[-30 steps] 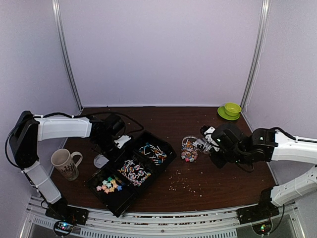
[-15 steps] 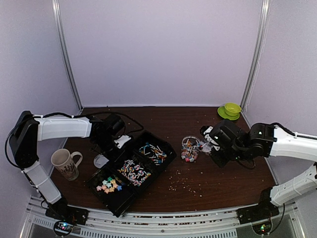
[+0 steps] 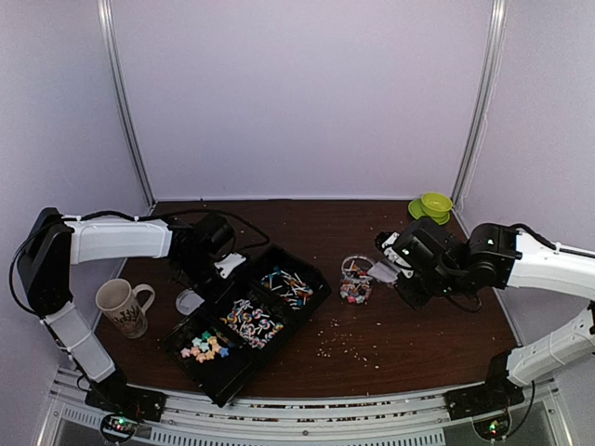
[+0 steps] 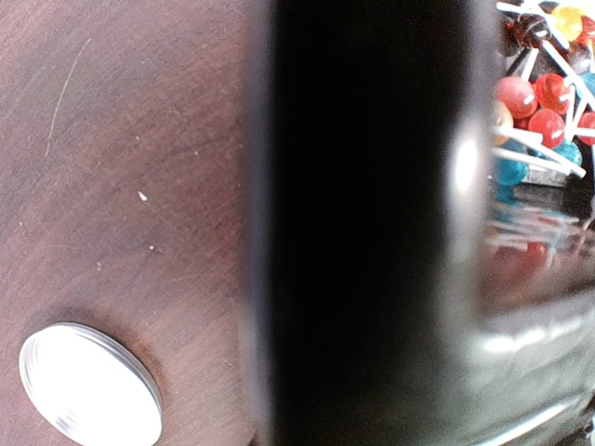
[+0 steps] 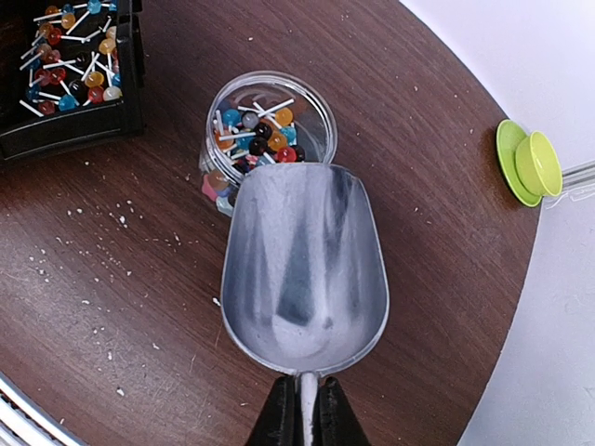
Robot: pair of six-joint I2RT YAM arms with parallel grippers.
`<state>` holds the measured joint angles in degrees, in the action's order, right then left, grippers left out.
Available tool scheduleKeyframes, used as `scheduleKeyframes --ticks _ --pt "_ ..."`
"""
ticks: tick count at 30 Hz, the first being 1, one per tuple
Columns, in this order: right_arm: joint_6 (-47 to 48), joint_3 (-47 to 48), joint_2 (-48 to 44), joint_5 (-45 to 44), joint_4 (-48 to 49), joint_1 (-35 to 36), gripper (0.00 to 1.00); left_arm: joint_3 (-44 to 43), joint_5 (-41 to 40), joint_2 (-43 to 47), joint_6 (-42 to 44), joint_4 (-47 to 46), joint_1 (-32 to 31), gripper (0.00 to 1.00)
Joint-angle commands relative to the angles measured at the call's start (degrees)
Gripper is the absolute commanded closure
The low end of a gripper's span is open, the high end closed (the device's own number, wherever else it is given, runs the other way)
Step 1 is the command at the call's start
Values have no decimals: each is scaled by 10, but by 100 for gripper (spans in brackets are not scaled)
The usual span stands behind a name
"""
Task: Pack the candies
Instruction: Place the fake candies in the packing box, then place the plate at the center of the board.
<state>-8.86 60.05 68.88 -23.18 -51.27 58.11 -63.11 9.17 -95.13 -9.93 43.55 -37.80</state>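
My left gripper carries the tray outward next, lowers it and lets go of the tray's side. Bare tabletop lies past the tray, outward of my gripper and below it.
A black three-compartment tray (image 3: 224,394) holds the candies: pastel chunks (image 3: 206,347) in the near section, red-and-white ones (image 3: 249,319) in the middle, stick-like ones (image 3: 286,283) in the far one. My left gripper (image 3: 226,268) sits on the tray's left wall, which fills the left wrist view (image 4: 363,232) and hides the fingers. My right gripper (image 5: 303,409) is shut on the handle of an empty metal scoop (image 5: 304,269). The scoop's lip lies over a clear jar (image 5: 270,130) partly filled with candies. The jar (image 3: 355,279) stands right of the tray.
A mug (image 3: 121,307) stands at the left. A round metal lid (image 4: 88,386) lies beside the tray's left wall. A green cup on a saucer (image 3: 433,204) is at the back right. Pale crumbs (image 3: 339,344) are strewn in front of the jar.
The right arm has shifted slightly toward the back with the scoop, which stays by the jar. The left arm and tray have not moved.
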Motion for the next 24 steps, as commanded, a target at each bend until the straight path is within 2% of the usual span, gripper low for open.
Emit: scheduleKeyframes --ticks 1,5,12,24 --pt "14 18 4 -9 -1 -3 100 -25 21 30 -6 -20 4 100" --pt "22 -5 -5 -21 40 -3 100 -26 16 28 -7 -18 6 100" --pt "37 -151 -88 -1 299 -2 100 -25 14 25 -7 -17 10 100" --pt "28 -200 -110 -8 353 -2 100 -29 23 27 -13 -25 39 100"
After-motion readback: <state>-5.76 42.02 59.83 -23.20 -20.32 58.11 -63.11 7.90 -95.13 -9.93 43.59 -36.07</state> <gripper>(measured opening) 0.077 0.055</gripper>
